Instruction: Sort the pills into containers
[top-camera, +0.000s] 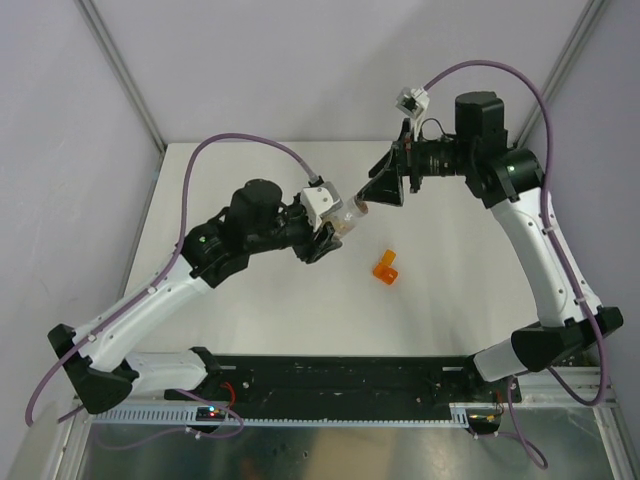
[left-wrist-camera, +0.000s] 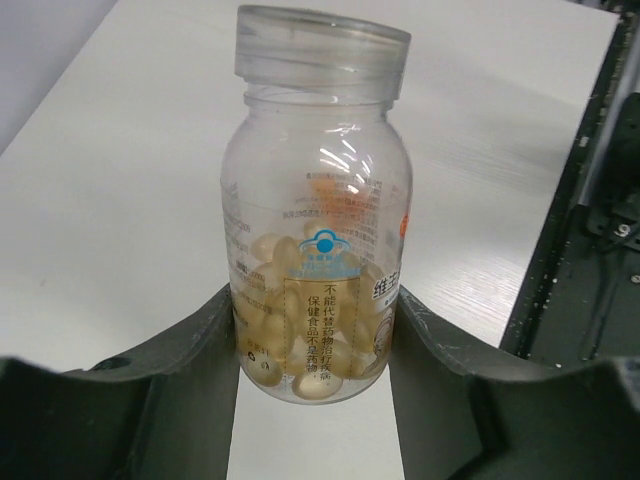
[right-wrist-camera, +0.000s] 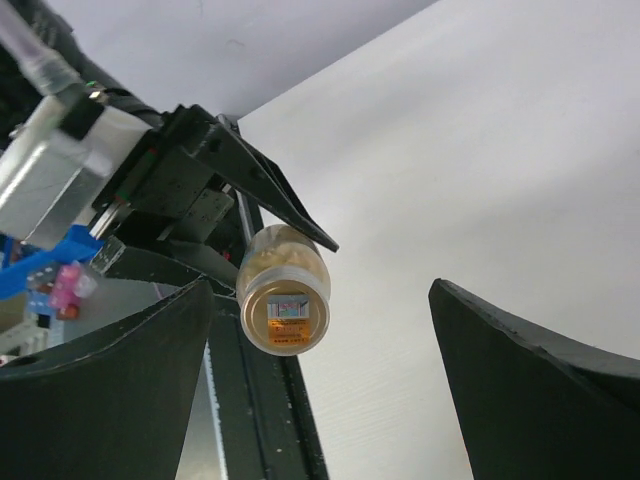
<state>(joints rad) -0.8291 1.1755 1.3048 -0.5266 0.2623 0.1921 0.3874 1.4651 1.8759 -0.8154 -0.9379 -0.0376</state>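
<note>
The right gripper goes to the left in the top view next and closes around the bottle's lid, since the lid is still on and lies that way.
A clear bottle (left-wrist-camera: 315, 230) with pale tan pills (left-wrist-camera: 300, 345) piled in its lower half is clamped by its base in my left gripper (left-wrist-camera: 315, 315), and its lid (left-wrist-camera: 322, 50) is on. From above, the bottle (top-camera: 352, 213) is held off the table, pointing right towards my right gripper (top-camera: 385, 190). That gripper (right-wrist-camera: 325, 300) is open, with the bottle's lid end (right-wrist-camera: 285, 312) facing it between the fingers, nearer the left one and touching neither. The orange two-cell container (top-camera: 385, 267) lies on the table below and right of the bottle.
The white table (top-camera: 450, 280) is bordered by grey walls at the back and sides. A black rail (top-camera: 330, 375) with both arm bases runs along the near edge. Purple cables loop over each arm.
</note>
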